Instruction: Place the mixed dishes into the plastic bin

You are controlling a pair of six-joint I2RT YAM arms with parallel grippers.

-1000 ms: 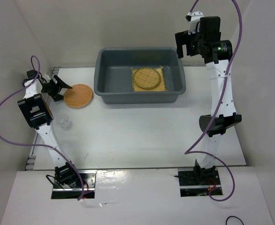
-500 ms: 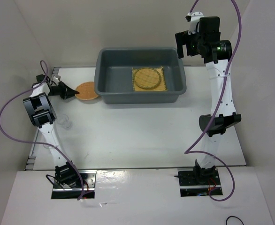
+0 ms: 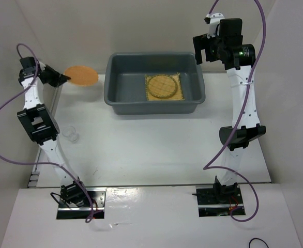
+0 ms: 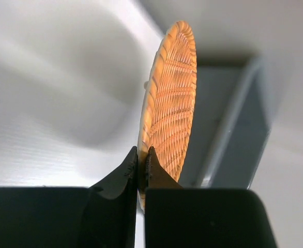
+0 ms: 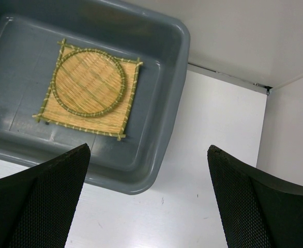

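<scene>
The second woven disc [image 3: 162, 87] lies to my left gripper's right in the top view. So my gripper will swing over the bin [image 3: 154, 56] and release its disc above that one.
My left gripper [image 3: 60, 79] is shut on the near edge of a round orange-brown woven disc [image 3: 80, 76], which hangs in the air left of the grey plastic bin [image 3: 154, 56]. In the left wrist view the disc [image 4: 169, 103] stands edge-on between the closed fingertips of that gripper [image 4: 142, 157], with the bin [image 4: 239, 134] behind it. A square yellow slat mat [image 3: 178, 96] lies in the bin with a second woven disc [image 3: 161, 85] on top. A small clear glass cup [image 3: 72, 135] stands on the table at the left. My right gripper [image 3: 213, 44] hangs open above the bin's right end, holding nothing.
The right wrist view looks down on the bin's corner [image 5: 167, 103], the mat [image 5: 118, 121] and the disc on it [image 5: 89, 82], with white table to the right. White walls close in the back and both sides.
My left gripper closed on the orange disc's edge, then lifted it off the table and carried it up and back to the left of the bin. The right arm has not moved.
</scene>
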